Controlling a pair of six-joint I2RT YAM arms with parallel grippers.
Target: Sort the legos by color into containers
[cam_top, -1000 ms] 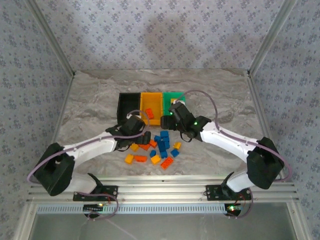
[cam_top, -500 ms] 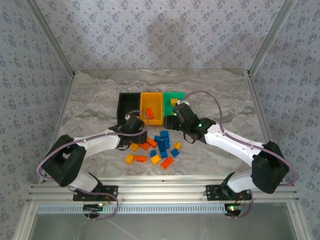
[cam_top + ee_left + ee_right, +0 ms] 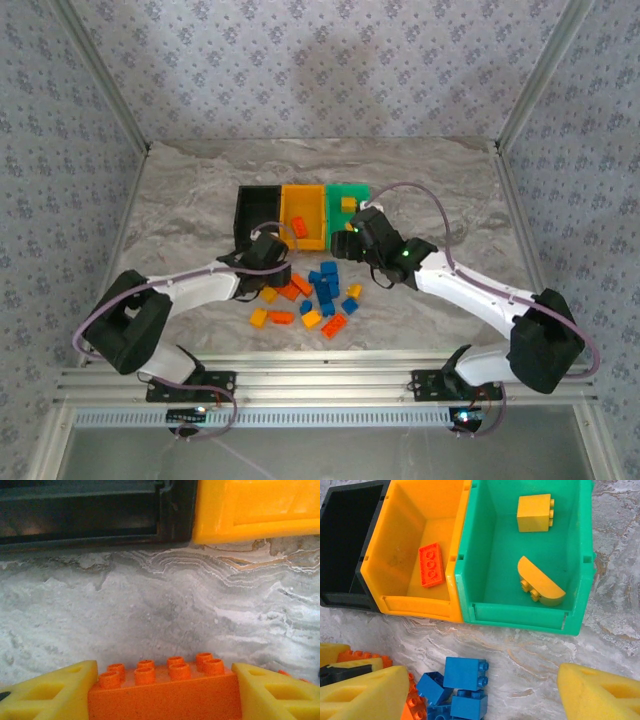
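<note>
My left gripper holds its brick and should next lift it up, carry it outward over the orange-yellow bin and let go. That bin is outward of my left gripper and has a matching orange-red brick in it.
Loose legos in blue, orange-red and yellow-orange lie in a pile in front of the containers. The black bin, orange-yellow bin and green bin stand joined in a row. My left gripper sits low at the pile's left edge, its yellow fingers pressed against both ends of an orange-red brick. My right gripper hangs open above some blue bricks, just in front of the green bin.
Two yellow bricks lie in the green bin, and one flat orange-red brick lies in the orange-yellow bin. The black bin looks bare inside. Marble tabletop spreads around; frame rails run along both sides.
My left gripper has narrowed until its fingers touch the ends of the orange-red brick. The right arm's elbow has swung outward a little; its gripper stays open near the green bin.
</note>
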